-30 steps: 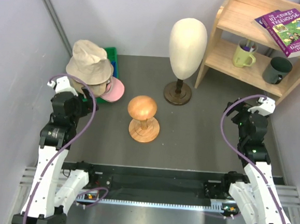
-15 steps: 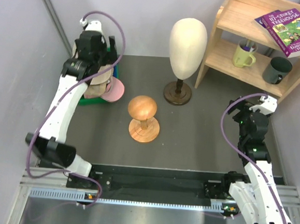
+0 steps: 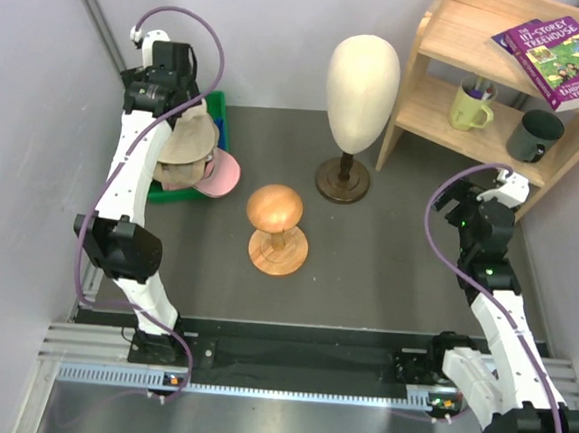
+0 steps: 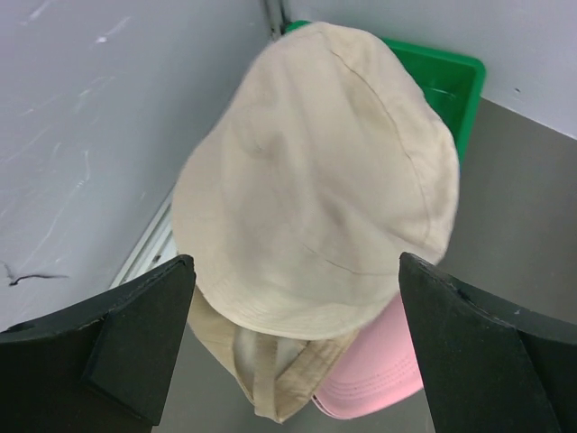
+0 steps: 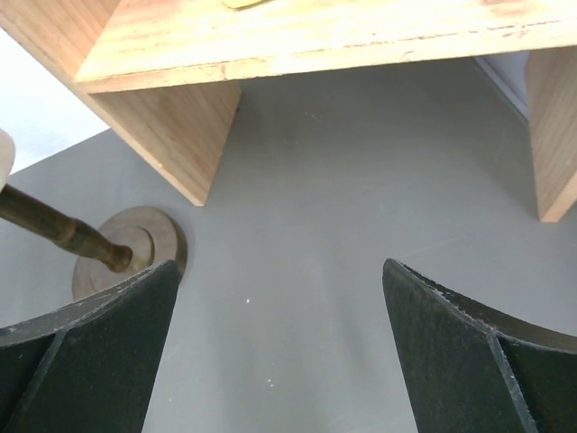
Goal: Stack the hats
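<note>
The cream bucket hat lies over the tan and pink caps (image 3: 222, 176). So my left gripper needs to go down next onto the near part of the cream bucket hat (image 3: 189, 138) and pinch its cloth.
The hats lie piled in a green bin (image 3: 219, 105) at the far left. A cream bucket hat (image 3: 189, 138) is on top, over a tan cap (image 3: 175, 176) and a pink cap (image 3: 222, 176). My left gripper (image 3: 166, 104) hangs open above the pile and touches nothing. The left wrist view shows the bucket hat (image 4: 315, 180), the tan cap's strap (image 4: 261, 361) and the pink brim (image 4: 374, 379) between my open fingers, with the left gripper (image 4: 295, 271) above them. White and blue caps are hidden. My right gripper (image 3: 454, 203) is open and empty over bare floor (image 5: 279, 271).
A cream head form (image 3: 363, 77) on a dark stand (image 3: 343, 179) and a round-topped wooden stand (image 3: 277, 226) are mid-table. A wooden shelf (image 3: 455, 29) with mugs and a book is at the back right; its leg (image 5: 171, 126) is near my right gripper. A wall runs close on the left.
My left arm unfolded and reached far back over the hat pile, then shifted a little farther back. My right gripper swung slightly left. The hats have not moved.
</note>
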